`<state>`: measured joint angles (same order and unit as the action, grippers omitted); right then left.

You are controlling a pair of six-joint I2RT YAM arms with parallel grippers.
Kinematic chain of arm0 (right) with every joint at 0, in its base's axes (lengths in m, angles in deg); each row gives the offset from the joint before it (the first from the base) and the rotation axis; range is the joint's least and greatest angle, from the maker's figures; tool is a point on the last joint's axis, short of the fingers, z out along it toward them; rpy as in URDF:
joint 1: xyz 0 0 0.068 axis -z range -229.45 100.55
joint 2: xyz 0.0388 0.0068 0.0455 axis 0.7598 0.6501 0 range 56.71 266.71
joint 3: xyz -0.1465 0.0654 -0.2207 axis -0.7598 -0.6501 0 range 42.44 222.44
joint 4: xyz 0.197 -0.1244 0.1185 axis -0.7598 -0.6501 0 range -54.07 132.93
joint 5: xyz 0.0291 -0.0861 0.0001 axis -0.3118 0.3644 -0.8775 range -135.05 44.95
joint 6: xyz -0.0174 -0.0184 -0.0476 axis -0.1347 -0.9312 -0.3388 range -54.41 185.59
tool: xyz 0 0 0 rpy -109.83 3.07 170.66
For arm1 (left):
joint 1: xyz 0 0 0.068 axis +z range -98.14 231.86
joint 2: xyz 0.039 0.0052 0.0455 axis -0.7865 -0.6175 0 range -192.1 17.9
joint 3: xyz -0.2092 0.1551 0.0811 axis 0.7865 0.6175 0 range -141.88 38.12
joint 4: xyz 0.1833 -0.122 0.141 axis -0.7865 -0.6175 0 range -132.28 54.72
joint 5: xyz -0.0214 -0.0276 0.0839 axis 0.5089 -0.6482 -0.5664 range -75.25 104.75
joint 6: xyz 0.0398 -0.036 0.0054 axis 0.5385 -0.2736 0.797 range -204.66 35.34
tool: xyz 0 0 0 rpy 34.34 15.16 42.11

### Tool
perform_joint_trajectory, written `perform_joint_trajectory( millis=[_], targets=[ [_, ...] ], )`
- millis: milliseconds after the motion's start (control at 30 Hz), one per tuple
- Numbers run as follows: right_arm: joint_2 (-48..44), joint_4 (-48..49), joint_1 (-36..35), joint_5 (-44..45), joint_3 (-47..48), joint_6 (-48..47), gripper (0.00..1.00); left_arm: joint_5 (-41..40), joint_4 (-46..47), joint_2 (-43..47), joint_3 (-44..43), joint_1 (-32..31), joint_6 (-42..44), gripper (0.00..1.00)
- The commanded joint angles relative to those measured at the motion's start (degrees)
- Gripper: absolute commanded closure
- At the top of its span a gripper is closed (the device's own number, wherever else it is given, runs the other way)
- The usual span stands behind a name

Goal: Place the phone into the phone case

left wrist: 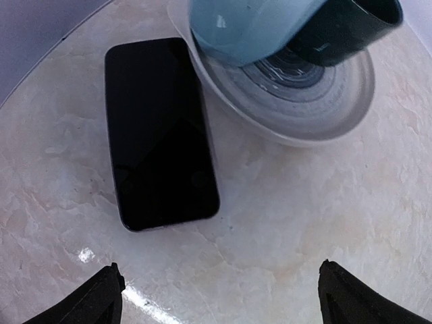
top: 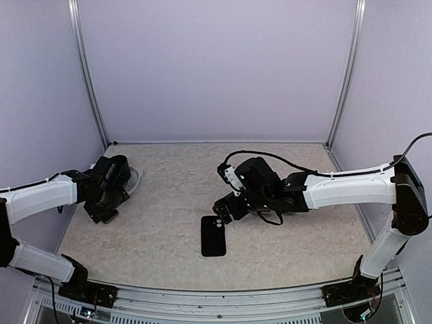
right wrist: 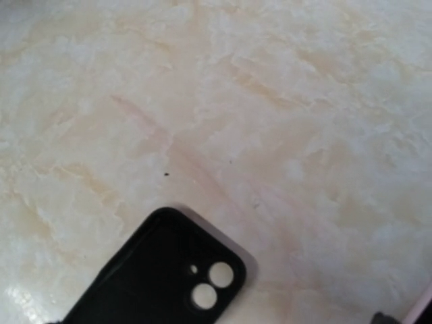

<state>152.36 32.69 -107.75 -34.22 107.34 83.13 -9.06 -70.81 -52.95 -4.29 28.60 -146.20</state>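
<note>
Both long edges clear the saucer at the phone's near end [left wrist: 167, 196], so my left gripper lowers toward the left in its wrist view next and closes across it.
The phone [left wrist: 159, 131] is a black slab lying screen up on the marble-patterned table, next to a white saucer. It shows only in the left wrist view; in the top view my left wrist hides it. My left gripper [left wrist: 219, 300] hovers over the table just short of the phone, open wide and empty; it is at the far left in the top view [top: 102, 206]. The black phone case [top: 213, 235] lies open side up at the middle front, with its camera holes [right wrist: 212, 283] showing. My right gripper [top: 225, 210] hovers just behind the case, open and empty, with one fingertip [right wrist: 386, 317] in view.
A white saucer [left wrist: 337, 108] with a blue and dark cup [left wrist: 270, 27] on it stands right beside the phone, at the table's left edge [top: 136, 177]. Purple walls and metal posts enclose the table on the left, back and right.
</note>
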Motion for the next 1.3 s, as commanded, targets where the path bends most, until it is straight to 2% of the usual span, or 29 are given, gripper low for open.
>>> perform_joint_trajectory(
  millis=[0,267,400,633,733,1000,1267],
  targets=[
    [-2.88,3.18,0.60,1.64,-2.62,-1.16,0.01,-0.56,-1.92,-6.19,-4.52,3.87,-3.77,0.01],
    [-3.84,3.98,1.15,1.86,-4.41,-1.97,0.01,-3.82,-5.42,-24.56,-10.06,8.19,-2.90,0.01],
    [-4.51,5.10,1.58,1.74,-5.72,-2.16,0.01,-4.90,-3.54,-25.42,-7.96,8.76,-3.73,0.01],
    [-4.96,4.90,1.97,2.93,-6.05,-2.84,0.01,3.96,3.21,-27.46,-5.57,13.54,2.38,0.01],
    [-5.51,4.88,2.20,3.32,-6.09,-3.04,0.01,4.90,3.63,-28.27,-5.75,13.77,3.11,0.01],
    [-7.33,4.79,2.49,3.58,-6.18,-3.30,0.01,8.18,4.33,-26.90,-1.93,13.84,3.27,0.23],
    [-8.19,4.16,2.67,4.10,-6.34,-3.34,0.01,9.73,3.20,-19.00,5.27,11.73,-0.75,0.38]
  ],
)
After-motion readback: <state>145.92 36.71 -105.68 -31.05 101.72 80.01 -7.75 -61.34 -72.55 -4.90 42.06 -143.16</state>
